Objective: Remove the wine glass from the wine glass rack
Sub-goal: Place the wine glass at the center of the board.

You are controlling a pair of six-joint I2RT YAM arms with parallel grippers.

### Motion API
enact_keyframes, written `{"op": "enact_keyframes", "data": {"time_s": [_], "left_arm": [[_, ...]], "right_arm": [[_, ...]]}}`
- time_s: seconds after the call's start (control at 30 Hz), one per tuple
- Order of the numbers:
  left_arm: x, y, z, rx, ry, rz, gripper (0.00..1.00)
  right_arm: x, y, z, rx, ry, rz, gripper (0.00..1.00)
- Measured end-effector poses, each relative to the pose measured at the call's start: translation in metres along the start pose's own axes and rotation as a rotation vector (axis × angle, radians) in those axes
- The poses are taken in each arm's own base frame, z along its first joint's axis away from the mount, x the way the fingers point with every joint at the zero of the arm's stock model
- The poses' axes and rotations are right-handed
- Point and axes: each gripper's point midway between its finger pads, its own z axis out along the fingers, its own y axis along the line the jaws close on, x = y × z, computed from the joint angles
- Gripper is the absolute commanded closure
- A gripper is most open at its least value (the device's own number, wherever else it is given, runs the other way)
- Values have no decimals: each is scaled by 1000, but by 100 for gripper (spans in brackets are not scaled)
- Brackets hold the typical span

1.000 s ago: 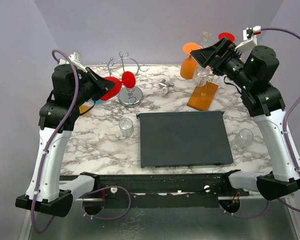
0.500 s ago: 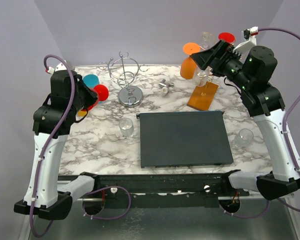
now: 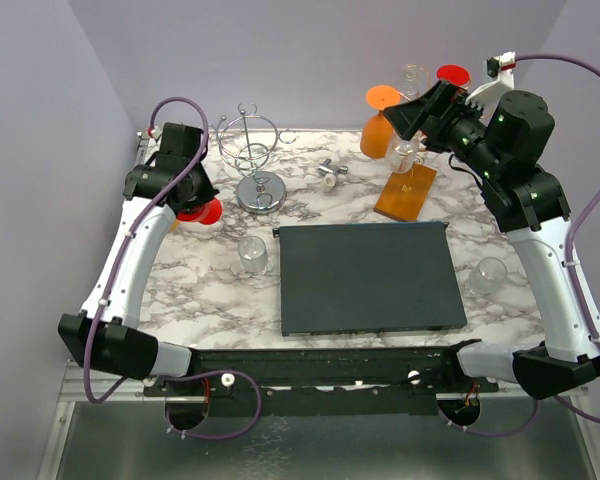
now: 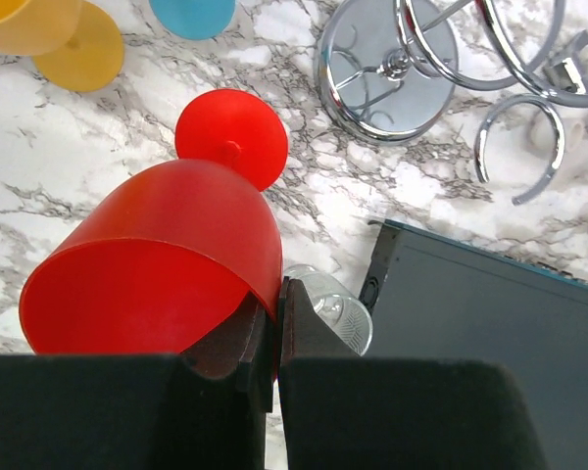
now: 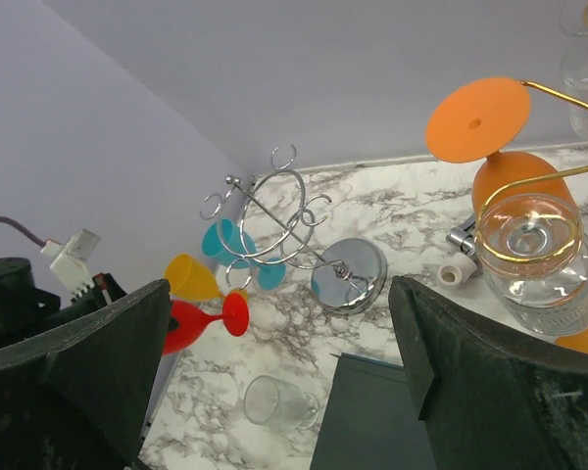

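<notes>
The bare marble below my left gripper is free beside the chrome stand, so I will move my left gripper down to set the red wine glass's foot on it and release.
The wine glass rack has an orange-brown wooden base and a gold wire stem. From its hooks hangs an orange wine glass, bowl down, with a clear glass beside it. My right gripper hovers open just in front of these glasses, nothing between its fingers. My left gripper is shut on the rim of a red wine glass, which is tilted low over the marble, left of the chrome stand.
A dark flat slab fills the table's middle. Clear tumblers stand left and right of it. Yellow and blue glasses stand upright at the far left. A small metal part lies behind the slab.
My left arm swung the red glass away from the chrome stand, out to the left, then lowered it beside the stand. The right arm stayed still.
</notes>
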Motion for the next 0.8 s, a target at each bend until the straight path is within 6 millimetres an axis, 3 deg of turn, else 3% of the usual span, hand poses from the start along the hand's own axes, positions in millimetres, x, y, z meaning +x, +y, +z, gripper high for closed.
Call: {"op": "enact_keyframes", "data": {"time_s": [0.5, 0.8], "left_arm": [[8, 16, 84, -75, 137, 52, 100], [17, 18, 110, -64, 213, 54, 100]], "right_arm": [[6, -5, -2, 18, 26, -14, 0], [8, -6, -2, 23, 33, -13, 0]]}}
